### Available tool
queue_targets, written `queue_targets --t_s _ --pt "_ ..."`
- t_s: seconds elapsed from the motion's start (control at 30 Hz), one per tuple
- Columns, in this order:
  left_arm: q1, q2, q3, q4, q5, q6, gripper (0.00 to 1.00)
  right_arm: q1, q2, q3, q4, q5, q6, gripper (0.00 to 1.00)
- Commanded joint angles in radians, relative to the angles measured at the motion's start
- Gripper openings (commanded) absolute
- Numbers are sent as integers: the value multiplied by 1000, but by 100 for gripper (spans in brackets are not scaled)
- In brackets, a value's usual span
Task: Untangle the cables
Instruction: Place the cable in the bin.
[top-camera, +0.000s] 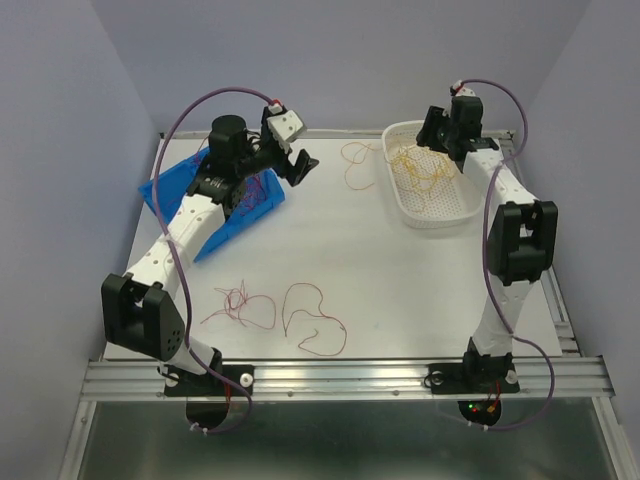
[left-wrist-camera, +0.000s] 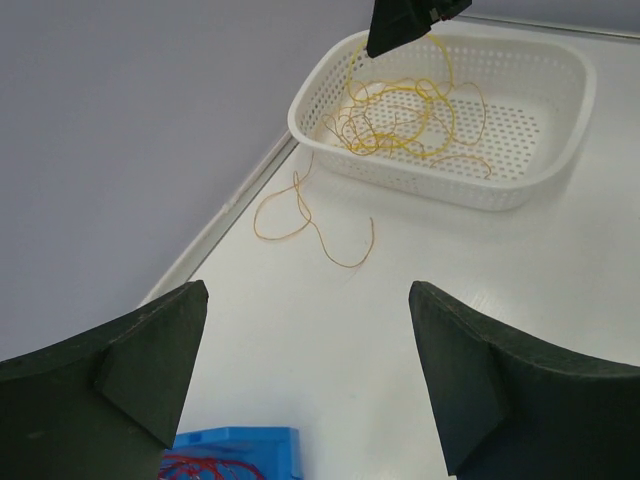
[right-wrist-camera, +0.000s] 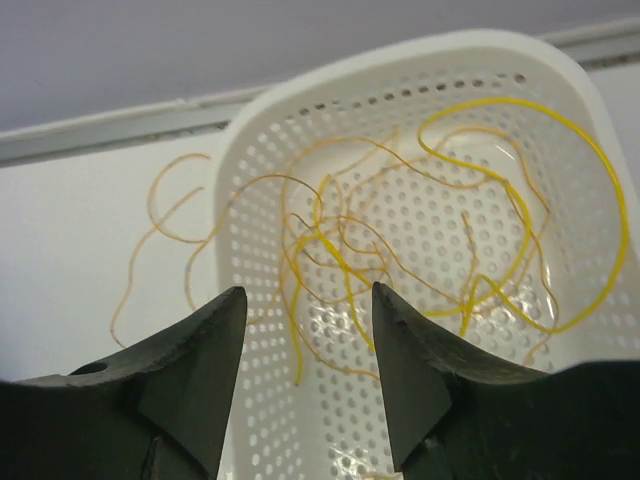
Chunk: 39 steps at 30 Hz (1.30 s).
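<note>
The orange-yellow cable's near bend lies below my left gripper and toward the basket, so the gripper comes down toward the right in the top view onto it next.
Yellow cables (top-camera: 425, 170) lie in loose loops inside the white basket (top-camera: 440, 222) at the back right, also seen in the wrist views (left-wrist-camera: 410, 120) (right-wrist-camera: 400, 250). One orange-yellow cable (top-camera: 357, 160) (left-wrist-camera: 310, 215) lies on the table just left of the basket. Dark red cables (top-camera: 275, 315) curl near the front edge, and more red strands (top-camera: 250, 195) fill the blue bin (top-camera: 170, 185). My right gripper (top-camera: 440, 135) (right-wrist-camera: 308, 290) hangs open over the basket's far end, with loose yellow strands below its gap. My left gripper (top-camera: 300, 165) (left-wrist-camera: 305, 290) is wide open and holds nothing, beside the blue bin.
The blue bin (left-wrist-camera: 240, 440) sits tilted at the back left under my left arm. The perforated basket rim (left-wrist-camera: 440, 190) (right-wrist-camera: 230, 200) stands close to the back wall. A raised metal rail runs along the table's edges.
</note>
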Motion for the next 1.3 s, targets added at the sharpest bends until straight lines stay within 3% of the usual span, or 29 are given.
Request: queue_targets --t_s 0.0,0.1,0.3,0.5,0.57,0.83,1.0,1.13,1.27 --pt "-11 -3 23 43 -20 25 95 8 -70 -51 -128 235 -20 61" --pt "-40 117 92 -7 -78 31 95 7 -123 -100 -128 283 -11 65" --pt "-98 437 383 -118 -173 31 96 11 -217 -166 -105 217 -5 69" --pt "-157 800 878 -340 -333 64 96 13 -297 -256 -33 188 3 70" --pt "-161 887 951 -380 -350 52 96 11 -307 -264 -22 178 3 70" --pt "-175 979 949 -345 -423 39 93 11 -349 -306 15 157 12 70" --pt "-175 1013 956 -339 -426 61 68 11 -378 -338 44 151 12 70" --pt "-178 1036 963 -331 -413 61 67 13 -387 -346 56 122 9 70" --pt "-184 1044 962 -334 -393 76 56 11 -393 -352 70 94 11 70"
